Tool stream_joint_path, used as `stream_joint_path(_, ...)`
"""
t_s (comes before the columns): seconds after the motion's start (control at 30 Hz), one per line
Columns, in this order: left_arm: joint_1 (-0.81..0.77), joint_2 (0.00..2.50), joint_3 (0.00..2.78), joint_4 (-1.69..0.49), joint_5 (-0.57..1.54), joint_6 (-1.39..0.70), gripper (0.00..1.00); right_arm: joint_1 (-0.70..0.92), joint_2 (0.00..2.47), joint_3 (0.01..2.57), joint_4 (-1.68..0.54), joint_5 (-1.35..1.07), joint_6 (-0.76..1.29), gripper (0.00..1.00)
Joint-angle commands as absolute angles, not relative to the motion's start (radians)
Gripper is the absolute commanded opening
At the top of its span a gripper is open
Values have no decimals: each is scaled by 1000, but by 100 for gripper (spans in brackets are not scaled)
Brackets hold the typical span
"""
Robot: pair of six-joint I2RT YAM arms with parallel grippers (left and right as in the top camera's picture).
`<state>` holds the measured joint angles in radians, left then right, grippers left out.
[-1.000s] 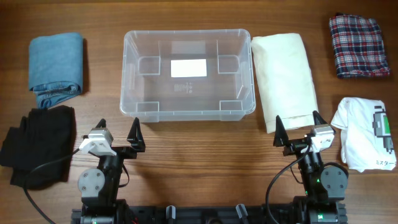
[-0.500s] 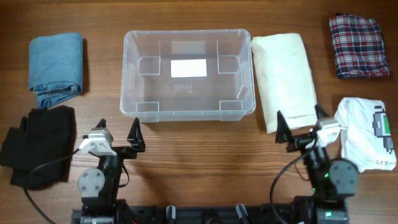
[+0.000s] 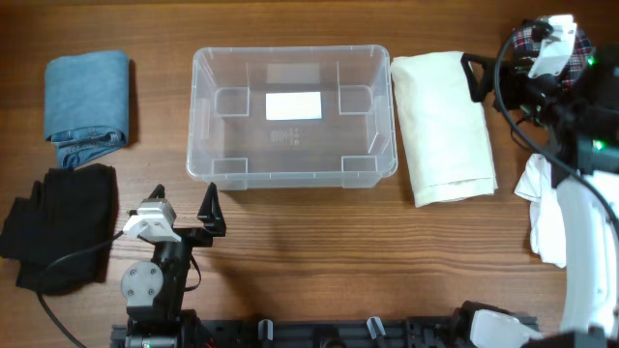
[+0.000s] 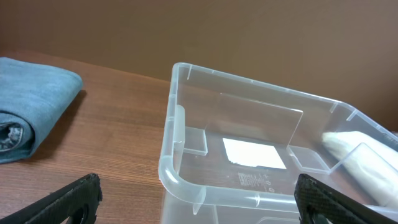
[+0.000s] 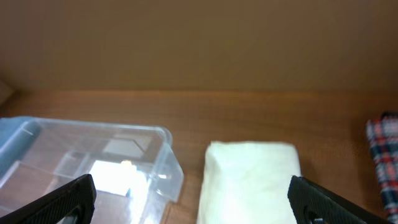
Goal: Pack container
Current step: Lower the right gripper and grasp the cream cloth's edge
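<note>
My right gripper moves down next, fingers open, onto the cream cloth's long edge nearest the plaid cloth, as that edge lies below my raised gripper.
The container, a clear plastic bin with a white label on its base, stands empty at mid-table. My left gripper rests open just in front of the container's near left corner, with nothing between its fingers. In the left wrist view the container's rim curves right ahead of the open left gripper. My right gripper hangs open, raised over the far right, beside the far end of a folded cream cloth. The right wrist view shows the container and the cream cloth below the empty right gripper.
Folded blue jeans and a black garment lie left of the container. A plaid cloth and a white printed T-shirt lie at the right, both partly hidden by my right arm.
My right arm has risen from the table's front edge and swung to the far right, above the cream cloth's far end. The left arm has stayed still.
</note>
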<state>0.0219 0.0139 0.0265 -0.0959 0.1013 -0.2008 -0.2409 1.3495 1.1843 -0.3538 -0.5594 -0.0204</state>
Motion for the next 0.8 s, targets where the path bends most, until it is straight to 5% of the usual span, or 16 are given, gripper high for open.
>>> stream_joint_path(0.0, 30, 7, 19, -93, 95, -211, 100, -283, 1455, 1206, -335, -603, -53, 100)
stream_joint_path(0.77, 30, 7, 19, -93, 95, -211, 100, -414, 1958, 1206, -290, -562, -158, 100)
